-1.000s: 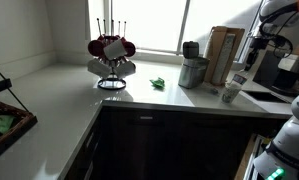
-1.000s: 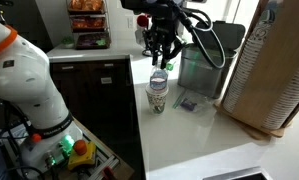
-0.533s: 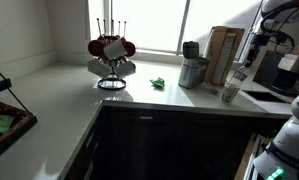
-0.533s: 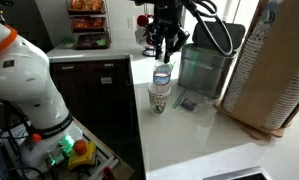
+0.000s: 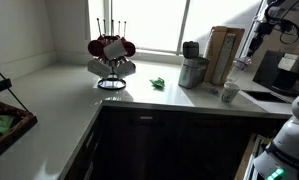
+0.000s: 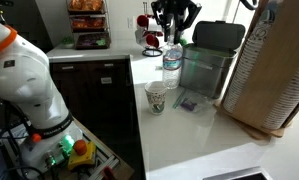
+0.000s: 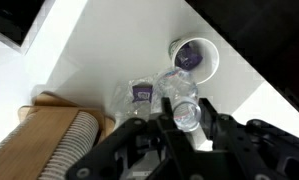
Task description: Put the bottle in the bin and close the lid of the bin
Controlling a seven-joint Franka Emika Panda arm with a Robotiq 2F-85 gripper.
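Observation:
I will next raise my gripper and move it outward past the paper cup to the bin beyond the bottle, over the bin's open top (image 5: 196, 61).
My gripper (image 6: 172, 36) is shut on the neck of the small clear bottle (image 6: 171, 68), which hangs upright in the air above the white counter. The wrist view looks down on the bottle's top (image 7: 185, 112) between the two fingers. The grey bin (image 6: 207, 70) stands just beyond the bottle, its dark lid (image 6: 219, 35) raised at the rim. In an exterior view the bin (image 5: 193, 72) and lid (image 5: 191, 48) stand left of my gripper (image 5: 251, 48).
A paper cup (image 6: 156, 97) stands on the counter below and in front of the bottle, and also shows in the wrist view (image 7: 194, 57). A small packet (image 6: 187, 104) lies beside it. The tall tan wooden block (image 5: 223, 55) stands next to the bin. A mug rack (image 5: 111, 55) is further along.
My gripper has risen with the bottle, lifting it from the paper cup up and toward the bin. The cup stays on the counter.

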